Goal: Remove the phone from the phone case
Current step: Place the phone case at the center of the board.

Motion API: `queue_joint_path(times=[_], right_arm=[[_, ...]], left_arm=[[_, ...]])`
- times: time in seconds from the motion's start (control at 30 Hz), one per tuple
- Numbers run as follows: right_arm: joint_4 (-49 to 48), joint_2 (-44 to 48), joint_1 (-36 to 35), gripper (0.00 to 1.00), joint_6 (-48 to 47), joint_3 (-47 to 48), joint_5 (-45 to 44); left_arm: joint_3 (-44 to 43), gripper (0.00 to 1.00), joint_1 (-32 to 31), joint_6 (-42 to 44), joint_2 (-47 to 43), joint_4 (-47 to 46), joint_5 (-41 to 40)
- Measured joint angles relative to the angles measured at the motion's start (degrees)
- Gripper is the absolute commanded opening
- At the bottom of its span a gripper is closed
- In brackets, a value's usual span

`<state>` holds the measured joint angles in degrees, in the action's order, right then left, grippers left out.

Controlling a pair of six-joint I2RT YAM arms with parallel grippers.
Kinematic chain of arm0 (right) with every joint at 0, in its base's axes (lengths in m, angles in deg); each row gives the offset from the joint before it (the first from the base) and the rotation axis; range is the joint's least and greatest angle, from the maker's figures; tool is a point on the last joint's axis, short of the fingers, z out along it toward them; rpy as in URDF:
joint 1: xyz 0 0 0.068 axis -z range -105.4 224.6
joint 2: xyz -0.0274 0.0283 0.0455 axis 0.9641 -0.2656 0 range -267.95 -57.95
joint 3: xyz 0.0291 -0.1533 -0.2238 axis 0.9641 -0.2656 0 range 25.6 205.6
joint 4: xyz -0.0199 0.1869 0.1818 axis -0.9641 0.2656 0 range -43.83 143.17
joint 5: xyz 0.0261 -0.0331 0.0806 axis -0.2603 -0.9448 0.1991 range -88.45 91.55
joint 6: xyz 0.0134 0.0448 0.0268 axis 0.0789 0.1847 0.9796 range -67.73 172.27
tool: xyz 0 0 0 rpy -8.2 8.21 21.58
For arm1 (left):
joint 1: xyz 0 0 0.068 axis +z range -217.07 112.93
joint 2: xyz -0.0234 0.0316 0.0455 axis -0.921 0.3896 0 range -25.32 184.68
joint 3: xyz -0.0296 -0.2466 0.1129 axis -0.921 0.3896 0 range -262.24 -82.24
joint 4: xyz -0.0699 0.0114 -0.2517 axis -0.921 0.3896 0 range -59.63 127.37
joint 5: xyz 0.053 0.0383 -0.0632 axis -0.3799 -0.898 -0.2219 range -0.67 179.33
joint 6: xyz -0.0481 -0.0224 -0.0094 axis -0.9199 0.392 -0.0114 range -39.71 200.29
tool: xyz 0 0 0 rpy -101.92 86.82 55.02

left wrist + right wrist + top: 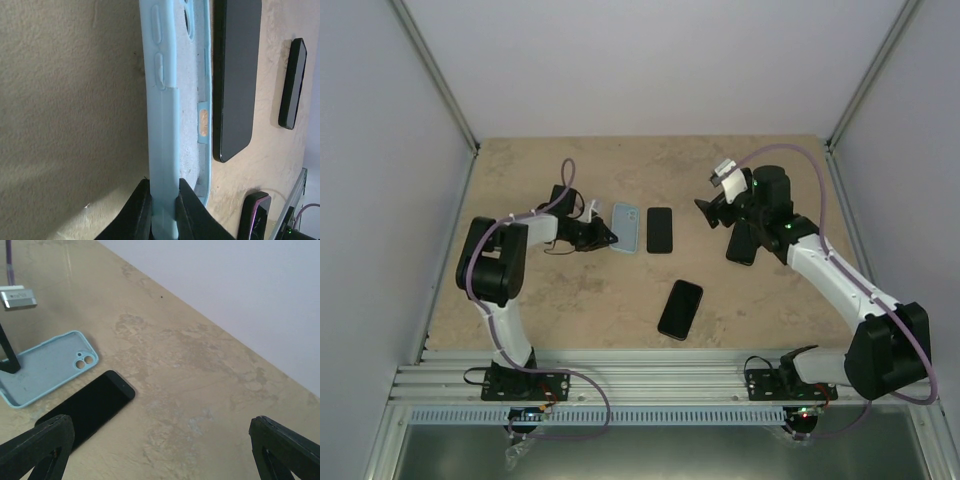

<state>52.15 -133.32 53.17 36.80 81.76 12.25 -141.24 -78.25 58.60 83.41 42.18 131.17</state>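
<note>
The light blue case slides toward the black phone [659, 230] [237, 75] beside it next, moved by my left gripper, which then releases the case's side.
A light blue phone case [626, 228] lies empty on the table, its inner side up. It also shows in the left wrist view [172, 100] and the right wrist view [47, 365]. A black phone [660, 230] lies flat just right of it, out of the case, seen too in the wrist views [237, 75] [82, 407]. My left gripper [602, 237] is shut on the case's left wall [164, 210]. My right gripper [710, 212] is open and empty above the table, right of the phone [160, 450].
A second black phone in a dark case [681, 309] lies nearer the front, and shows in the left wrist view [292, 82]. Aluminium rails [640, 375] run along the table's front edge. Walls enclose the back and sides.
</note>
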Motion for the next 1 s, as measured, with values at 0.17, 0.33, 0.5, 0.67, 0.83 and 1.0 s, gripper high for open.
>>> queue_joint_path(times=[0.17, 0.33, 0.5, 0.67, 0.83, 1.0], right_arm=[[0.13, -0.37, 0.48, 0.98, 1.84, 0.00, 2.43], [0.13, -0.74, 1.51, 0.98, 3.04, 0.00, 3.76], [0.13, -0.98, 2.32, 0.98, 3.52, 0.00, 4.31], [0.13, -0.98, 2.62, 0.98, 3.72, -0.09, 4.52], [0.13, -0.98, 2.99, 0.98, 4.17, -0.24, 4.52], [0.22, -0.98, 3.69, 0.98, 4.74, -0.24, 4.52]], left_arm=[[-1.62, 0.00, -0.17, -0.72, 2.16, 0.00, 0.79], [-3.43, 0.00, -1.60, -1.03, 4.15, -0.02, 0.48], [-4.85, 0.08, -4.50, -1.38, 4.52, -0.20, -0.87], [-5.38, 0.25, -6.16, -2.23, 4.96, -0.28, -1.46], [-5.20, 0.40, -7.23, -2.73, 4.96, -0.31, -1.33], [-3.82, 0.61, -7.32, -2.95, 3.26, -1.18, -1.22]])
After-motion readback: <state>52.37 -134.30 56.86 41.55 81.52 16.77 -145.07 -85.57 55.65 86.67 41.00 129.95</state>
